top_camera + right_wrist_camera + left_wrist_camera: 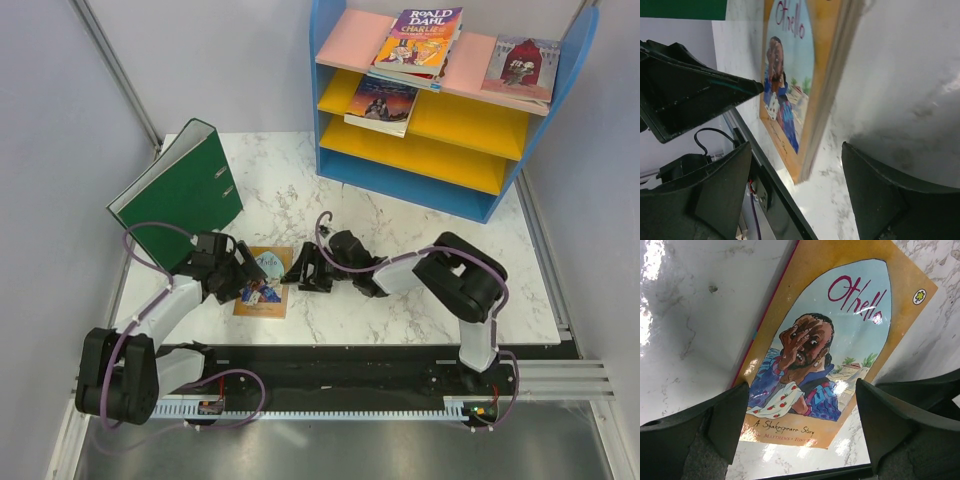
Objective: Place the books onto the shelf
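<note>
My right gripper slides low across the marble onto the book's long page edge [289, 294] [824, 107] next and closes, since that edge lies to its left in the top view.
A tan-orange book titled Othello [264, 288] lies flat, cover up, on the marble table near the front edge. My left gripper [245, 279] hovers over the book's left side, open; in the left wrist view the book [830, 340] fills the space ahead of the open left gripper [802, 427]. My right gripper [300, 272] sits low just right of the book, open and empty. The right wrist view shows the book's edge [827, 95] ahead of the open right gripper [797, 192]. The blue-framed shelf [322, 100] holds a purple Roald Dahl book [420, 35] on a stack, another book [522, 65] and a dark blue book [383, 103].
A big green ring binder [180, 190] stands tilted at the table's left rear, close behind my left arm. The table's black front rail [775, 200] runs just beside the book's near corner. White walls close off the left and right sides.
</note>
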{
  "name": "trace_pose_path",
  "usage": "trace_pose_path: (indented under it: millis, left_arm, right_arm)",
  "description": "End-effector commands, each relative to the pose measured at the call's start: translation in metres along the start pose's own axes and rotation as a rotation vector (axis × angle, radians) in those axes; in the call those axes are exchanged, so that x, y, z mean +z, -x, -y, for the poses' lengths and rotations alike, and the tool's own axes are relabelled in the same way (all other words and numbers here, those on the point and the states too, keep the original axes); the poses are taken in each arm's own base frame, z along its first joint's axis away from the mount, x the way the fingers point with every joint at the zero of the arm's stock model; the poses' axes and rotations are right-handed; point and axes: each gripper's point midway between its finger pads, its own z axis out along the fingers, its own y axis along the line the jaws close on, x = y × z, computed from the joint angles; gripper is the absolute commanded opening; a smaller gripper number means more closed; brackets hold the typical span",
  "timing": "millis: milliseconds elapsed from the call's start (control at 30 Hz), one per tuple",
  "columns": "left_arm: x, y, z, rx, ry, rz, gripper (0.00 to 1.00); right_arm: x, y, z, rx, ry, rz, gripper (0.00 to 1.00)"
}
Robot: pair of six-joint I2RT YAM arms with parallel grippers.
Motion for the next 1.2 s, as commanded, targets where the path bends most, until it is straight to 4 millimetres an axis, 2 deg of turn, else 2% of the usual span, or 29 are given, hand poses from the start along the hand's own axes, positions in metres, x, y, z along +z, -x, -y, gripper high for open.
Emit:
trace_pose_path:
  millis: [0, 133, 233, 267, 333, 433, 467, 600, 667, 733, 800, 833, 900, 933, 1000, 1033, 1100, 1167]
  left_arm:
    - [0.016, -0.026, -0.02, -0.032, 0.047, -0.087, 0.95]
    - [0.017, -0.028, -0.015, -0.032, 0.016, -0.099, 0.94]
    - [0.017, -0.029, -0.014, -0.031, 0.009, -0.105, 0.94]
    - [0.017, -0.03, -0.014, -0.031, 0.008, -0.106, 0.94]
    - [0.018, -0.03, -0.013, -0.029, -0.001, -0.108, 0.94]
    - [0.018, -0.03, -0.011, -0.027, -0.008, -0.109, 0.93]
    - [0.018, -0.03, -0.011, -0.027, -0.009, -0.108, 0.93]
    - [0.013, -0.026, -0.007, -0.015, -0.031, -0.084, 0.92]
    - [0.007, -0.022, -0.003, 0.003, -0.051, -0.065, 0.92]
    - [-0.004, -0.012, 0.01, 0.032, -0.113, -0.017, 0.92]
    - [-0.021, 0.0, 0.024, 0.085, -0.189, 0.052, 0.92]
    - [-0.027, 0.003, 0.029, 0.102, -0.216, 0.077, 0.93]
    - [-0.039, 0.011, 0.038, 0.154, -0.267, 0.137, 0.93]
    - [-0.051, 0.017, 0.046, 0.182, -0.315, 0.187, 0.94]
    - [-0.061, 0.022, 0.055, 0.21, -0.372, 0.235, 0.94]
    - [-0.068, 0.021, 0.062, 0.227, -0.422, 0.25, 0.94]
    - [-0.074, 0.022, 0.075, 0.253, -0.505, 0.277, 0.94]
    - [-0.078, 0.013, 0.086, 0.264, -0.597, 0.253, 0.94]
  right_arm:
    - [0.031, -0.006, -0.011, 0.005, 0.022, -0.005, 0.8]
    - [0.045, -0.004, -0.029, -0.001, 0.062, -0.007, 0.77]
    - [0.045, 0.003, -0.04, -0.004, 0.087, 0.016, 0.69]
    - [0.044, 0.004, -0.042, -0.004, 0.091, 0.021, 0.58]
    - [0.042, 0.006, -0.047, -0.008, 0.102, 0.03, 0.52]
    - [0.041, 0.009, -0.049, -0.013, 0.101, 0.042, 0.39]
    - [0.04, 0.009, -0.049, -0.013, 0.101, 0.042, 0.3]
    - [0.035, 0.004, -0.045, -0.032, 0.085, 0.026, 0.14]
    - [0.027, 0.007, -0.045, -0.068, 0.071, 0.029, 0.1]
    - [0.014, 0.014, -0.054, -0.107, 0.083, 0.041, 0.08]
    - [0.002, 0.017, -0.053, -0.183, 0.064, 0.03, 0.06]
    - [-0.011, 0.023, -0.069, -0.23, 0.091, 0.045, 0.06]
    - [-0.026, 0.025, -0.07, -0.311, 0.079, 0.04, 0.05]
    - [-0.041, 0.032, -0.085, -0.35, 0.105, 0.067, 0.04]
    - [-0.057, 0.032, -0.086, -0.404, 0.111, 0.073, 0.02]
    - [-0.072, 0.035, -0.1, -0.426, 0.145, 0.098, 0.02]
    - [-0.086, 0.033, -0.104, -0.446, 0.177, 0.101, 0.0]
    - [-0.1, 0.032, -0.119, -0.462, 0.236, 0.113, 0.0]
